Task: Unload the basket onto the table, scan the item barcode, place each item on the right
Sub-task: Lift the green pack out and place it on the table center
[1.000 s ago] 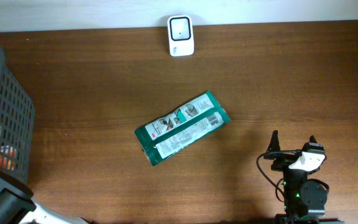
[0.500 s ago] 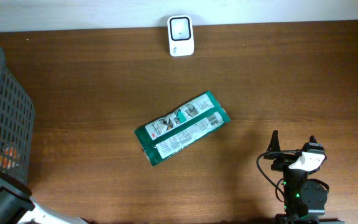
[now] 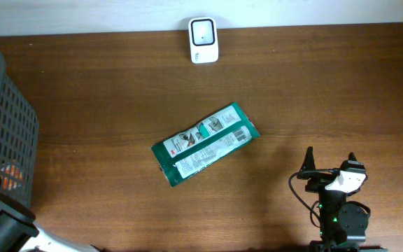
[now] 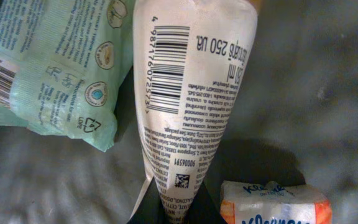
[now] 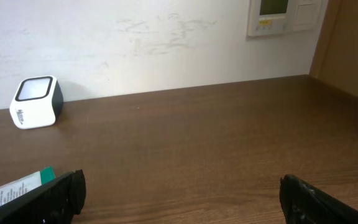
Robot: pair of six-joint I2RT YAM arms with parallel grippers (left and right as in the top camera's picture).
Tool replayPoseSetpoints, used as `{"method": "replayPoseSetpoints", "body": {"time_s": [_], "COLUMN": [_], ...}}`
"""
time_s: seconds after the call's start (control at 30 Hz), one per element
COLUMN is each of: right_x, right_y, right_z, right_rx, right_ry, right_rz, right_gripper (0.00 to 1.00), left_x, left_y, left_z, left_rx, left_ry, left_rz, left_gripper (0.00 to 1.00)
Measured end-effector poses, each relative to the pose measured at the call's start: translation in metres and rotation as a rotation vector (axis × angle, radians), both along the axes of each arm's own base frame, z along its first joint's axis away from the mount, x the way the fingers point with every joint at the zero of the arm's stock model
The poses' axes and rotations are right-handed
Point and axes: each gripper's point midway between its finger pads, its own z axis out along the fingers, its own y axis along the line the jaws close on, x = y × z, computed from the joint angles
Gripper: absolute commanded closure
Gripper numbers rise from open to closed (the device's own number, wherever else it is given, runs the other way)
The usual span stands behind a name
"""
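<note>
Next, my left gripper will lift the tube clear, carry it right in the overhead view across to bare tabletop by the packet, then lower and free it.
In the left wrist view my left gripper (image 4: 174, 202) is shut on the narrow crimped end of a white tube (image 4: 188, 81). The tube's printed barcode (image 4: 166, 68) faces the camera. The tube points away from the gripper, over other packs inside the grey basket (image 3: 9, 133). From overhead the left gripper is hidden. The white barcode scanner (image 3: 203, 40) stands at the table's far edge and also shows as the scanner (image 5: 35, 102) in the right wrist view. My right gripper (image 3: 329, 164) rests open and empty near the front right.
A green packet (image 3: 204, 143) lies flat mid-table, its own barcode up. Inside the basket a mint-green wipes pack (image 4: 55, 68) lies left of the tube and an orange-and-white tissue pack (image 4: 272, 202) lies to the right. A wall stands behind the scanner.
</note>
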Motion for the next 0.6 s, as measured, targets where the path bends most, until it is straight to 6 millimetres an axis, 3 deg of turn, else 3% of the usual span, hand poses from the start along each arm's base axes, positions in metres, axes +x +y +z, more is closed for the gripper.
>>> {"method": "replayPoseSetpoints", "body": {"time_s": [0.17,0.27,0.47,0.6], "right_x": [0.0,0.0,0.0,0.0], "right_y": [0.0,0.0,0.0,0.0], "right_z": [0.0,0.0,0.0,0.0], "right_rx": [0.0,0.0,0.0,0.0], "right_ry": [0.0,0.0,0.0,0.0], "right_rz": [0.0,0.0,0.0,0.0], "right_gripper": [0.02,0.02,0.02,0.02], "left_x": [0.002,0.009,0.024,0.022], "left_y": [-0.004,-0.008,-0.021,-0.027], "left_z": [0.008,0.033,0.138,0.204], "left_rx": [-0.029,-0.008,0.152,0.262], "left_ry": [-0.029,-0.079,-0.271,-0.409], "left_rz": [0.05,0.063,0.048,0.062], "left_gripper": [1.0,1.0,1.0,1.0]}}
